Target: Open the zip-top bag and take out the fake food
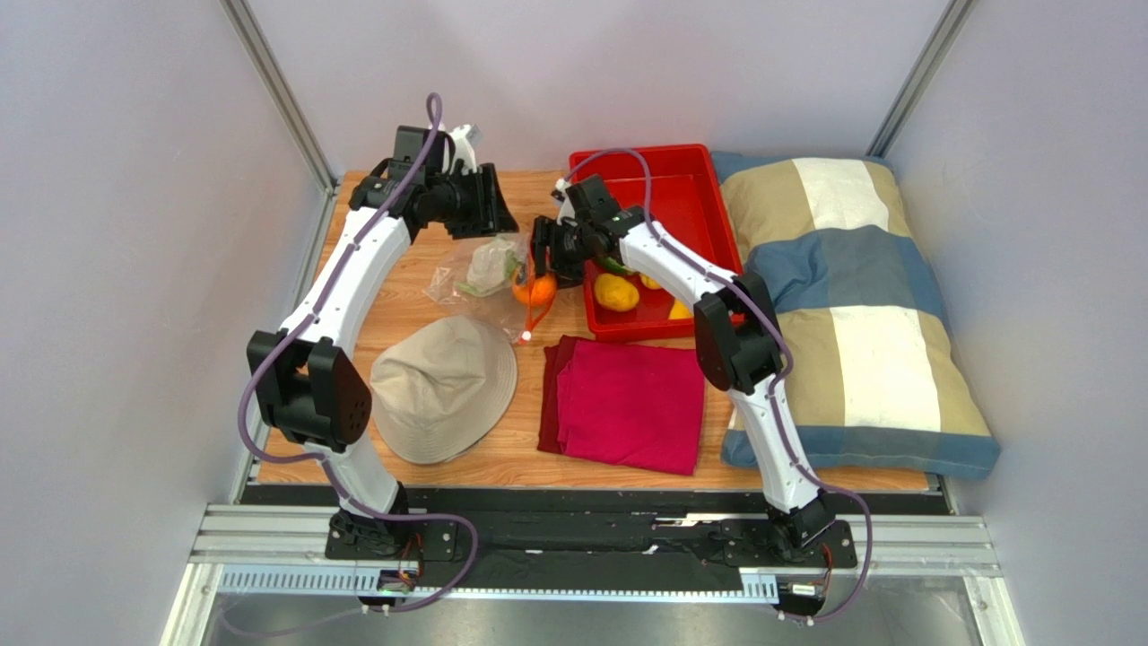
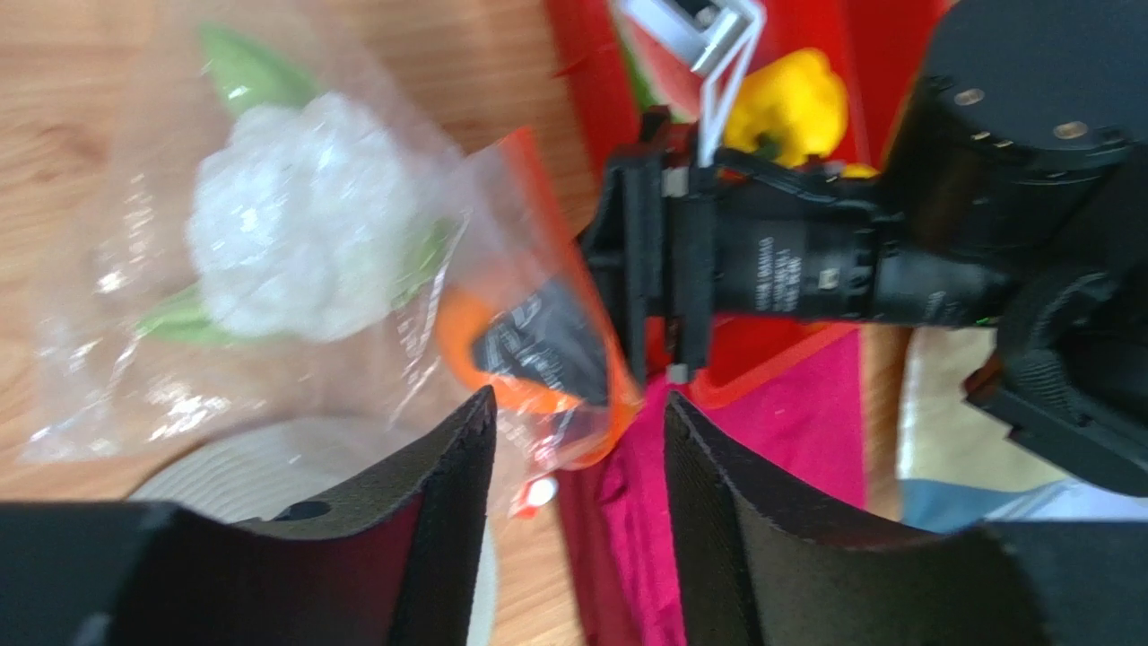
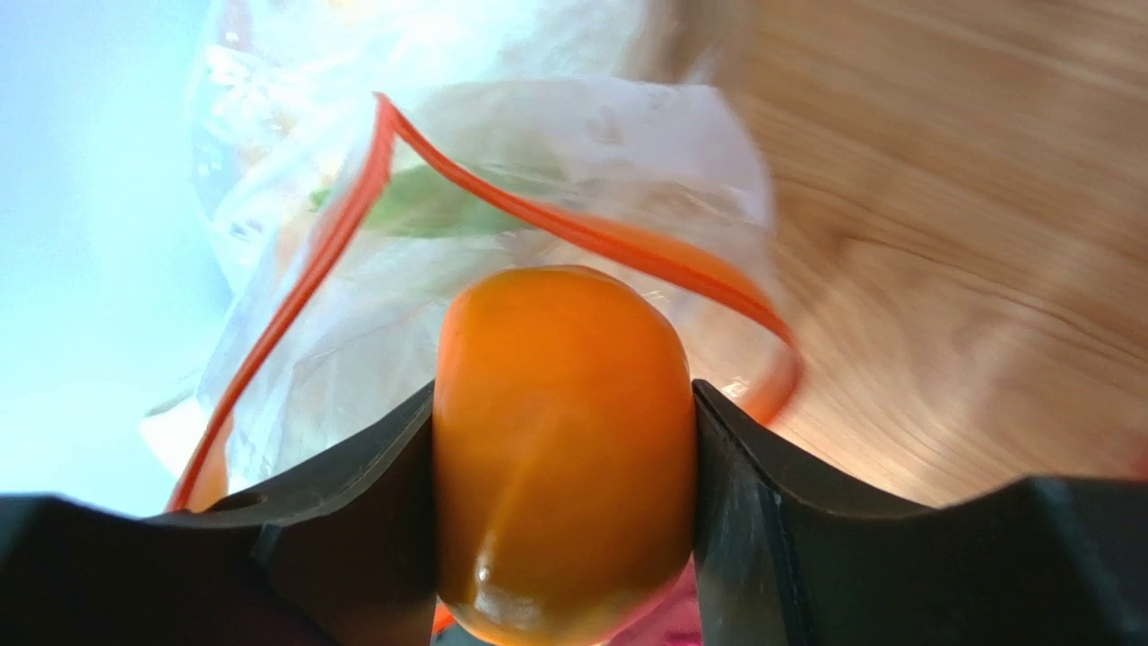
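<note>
My right gripper is going to move next from the opening of the bag over the red tray's bare pillow side (image 1: 697, 237) and let go of the orange bell pepper, because other food is in the red tray.
The zip-top bag (image 1: 474, 273) lies on the wooden table, clear, with its orange-red zip strip (image 3: 566, 226) gaping open. The white cauliflower (image 2: 299, 216) with green leaves is still inside it. My right gripper (image 1: 545, 267) is shut on the orange (image 3: 563, 451) bell pepper at the bag's mouth; the orange bell pepper also shows in the top view (image 1: 539, 290). My left gripper (image 2: 580, 404) is open and empty, hovering above the bag's far side (image 1: 485, 222). A yellow fruit (image 1: 617, 292), the yellow bell pepper (image 2: 788, 101) and the watermelon slice (image 2: 658, 84) lie in the red tray (image 1: 674, 168).
A beige hat (image 1: 445, 384) lies near the front left and a folded magenta cloth (image 1: 627, 401) beside it. A striped pillow (image 1: 849, 296) fills the right side. The two arms are close together over the bag.
</note>
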Controlling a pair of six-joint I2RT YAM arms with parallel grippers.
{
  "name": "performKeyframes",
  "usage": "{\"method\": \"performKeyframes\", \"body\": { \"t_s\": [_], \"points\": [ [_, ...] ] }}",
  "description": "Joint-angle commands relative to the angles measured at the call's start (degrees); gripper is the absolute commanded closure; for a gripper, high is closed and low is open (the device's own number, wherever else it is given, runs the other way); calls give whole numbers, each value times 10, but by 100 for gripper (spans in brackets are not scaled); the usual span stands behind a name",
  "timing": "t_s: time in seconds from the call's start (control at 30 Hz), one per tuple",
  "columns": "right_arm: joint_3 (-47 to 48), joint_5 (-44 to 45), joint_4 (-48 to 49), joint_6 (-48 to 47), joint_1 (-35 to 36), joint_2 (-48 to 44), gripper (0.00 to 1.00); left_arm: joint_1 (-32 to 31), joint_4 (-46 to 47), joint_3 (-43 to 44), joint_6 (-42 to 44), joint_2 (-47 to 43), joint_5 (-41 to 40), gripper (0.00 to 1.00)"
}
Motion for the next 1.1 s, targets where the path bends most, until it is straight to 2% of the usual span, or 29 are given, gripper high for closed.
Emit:
{"method": "performKeyframes", "body": {
  "t_s": [0.0,0.1,0.27,0.33,0.43,0.47,0.5,0.57,0.6,0.67,0.7,0.73,0.77,0.9,1.07],
  "points": [
    [60,91,-116,-65,-4,-43,92,-7,76,-15,-80,8,55,43],
    [83,125,-153,-103,-21,-64,91,-25,70,4,-77,18,40,42],
    [15,124,-149,-120,-78,-121,89,-78,35,39,-39,43,-31,39],
    [-8,124,-144,-130,-111,-144,86,-96,11,56,-25,51,-82,38],
    [-39,117,-136,-134,-157,-149,76,-132,-38,93,4,74,-164,38],
    [-42,108,-135,-137,-179,-146,71,-139,-41,98,13,83,-172,38],
    [-41,107,-137,-140,-190,-143,60,-152,-43,108,20,89,-178,38],
    [-33,114,-145,-151,-213,-133,43,-168,-60,123,35,108,-207,36],
    [-20,118,-150,-157,-218,-128,29,-184,-70,145,42,116,-231,34],
    [2,136,-175,-168,-229,-120,16,-197,-97,164,60,141,-281,33],
    [8,143,-181,-177,-229,-119,7,-203,-100,176,66,148,-294,32],
    [14,151,-186,-182,-230,-122,3,-213,-108,182,71,154,-315,32],
    [11,161,-186,-185,-230,-131,0,-217,-114,188,77,166,-330,32],
    [-17,149,-181,-178,-228,-158,0,-222,-139,215,83,194,-367,31],
    [-115,123,-116,-151,-196,-220,0,-222,-163,234,91,232,-394,29]
  ]
}}
